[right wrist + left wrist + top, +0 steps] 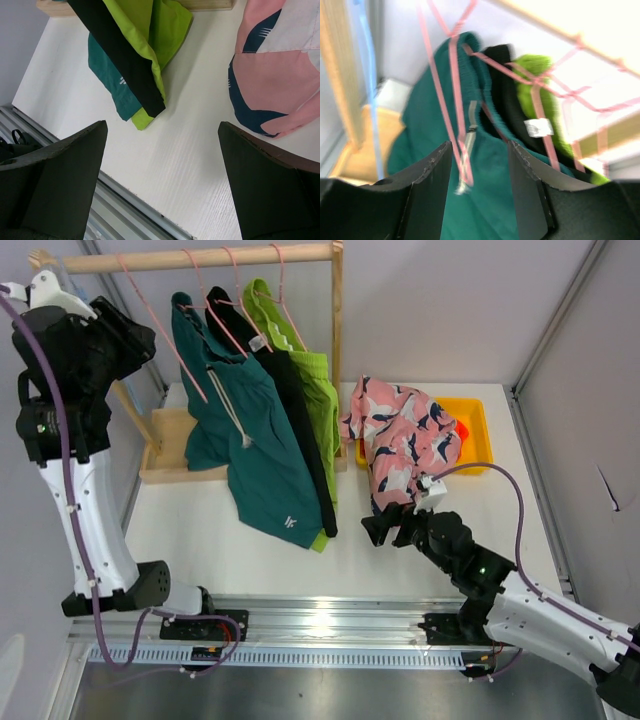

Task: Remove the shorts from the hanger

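Note:
The teal shorts' hanger hangs to the right of my left gripper in the top view. I need to move past the empty hanger onto the teal shorts' hanger's near arm (227,330).
Teal shorts (245,440), black shorts (300,425) and lime green shorts (320,390) hang on pink hangers (235,300) from a wooden rod (200,256). They also show in the left wrist view: teal (420,130), black (507,95), green (540,85). The pink and navy shorts (405,440) lie on the table. A bright orange patch (463,427) shows beside them; I cannot tell if it is fabric. My left gripper (135,335) is raised near the rod's left end, open (480,147) and empty, facing a pink hanger (454,100). My right gripper (385,525) is open (162,127) and empty above the table.
The rod rests on a wooden stand with a base (170,455) and a right post (338,350). A yellow-orange tray (480,410) sits at the back right under the pink shorts. An empty pink hanger (160,335) hangs left of the teal shorts. A metal rail (330,625) runs along the near edge.

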Tool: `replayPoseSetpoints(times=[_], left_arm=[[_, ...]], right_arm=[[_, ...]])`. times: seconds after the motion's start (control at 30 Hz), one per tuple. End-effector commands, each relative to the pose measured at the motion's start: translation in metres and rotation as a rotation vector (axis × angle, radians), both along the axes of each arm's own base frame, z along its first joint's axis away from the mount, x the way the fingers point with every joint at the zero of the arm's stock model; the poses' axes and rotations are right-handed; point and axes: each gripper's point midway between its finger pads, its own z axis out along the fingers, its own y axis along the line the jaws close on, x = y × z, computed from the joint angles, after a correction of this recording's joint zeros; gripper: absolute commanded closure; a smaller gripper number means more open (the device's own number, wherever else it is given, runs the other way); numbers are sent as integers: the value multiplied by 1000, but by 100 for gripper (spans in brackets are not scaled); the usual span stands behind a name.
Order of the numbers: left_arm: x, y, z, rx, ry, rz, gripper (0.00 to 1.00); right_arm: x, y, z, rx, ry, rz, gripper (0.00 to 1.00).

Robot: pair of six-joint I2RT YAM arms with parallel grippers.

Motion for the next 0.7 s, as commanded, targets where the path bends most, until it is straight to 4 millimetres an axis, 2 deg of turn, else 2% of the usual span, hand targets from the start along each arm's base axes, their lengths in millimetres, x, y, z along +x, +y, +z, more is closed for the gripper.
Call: replayPoseSetpoints(times=[0.0, 0.07, 0.1, 0.17, 0.3, 0.37, 0.4, 0.43, 0.67], left_arm=[[-12, -25, 26, -58, -84, -118, 47], [-7, -36, 33, -70, -116, -163, 49], [1, -45, 24, -77, -99, -196, 50], [7, -56, 26, -77, -120, -231, 50], [30, -78, 14, -85, -88, -261, 51], [38, -84, 14, -83, -94, -269, 51], [47, -87, 6, -84, -76, -269, 51], [49, -89, 9, -81, -85, -268, 51], [77, -103, -10, -87, -48, -267, 51]], right_arm=[[-1, -3, 11, 30, -19, -30, 0], [-1, -4, 11, 27, -18, -36, 0], [-3, -4, 13, 31, -21, -35, 1], [-4, -5, 13, 27, -22, -37, 1], [-5, -7, 14, 24, -26, -47, 1], [-5, -9, 14, 22, -28, -48, 1], [-5, -10, 14, 19, -29, -52, 1], [-6, -11, 13, 13, -25, -54, 1], [-7, -21, 14, -4, -34, -76, 1]])
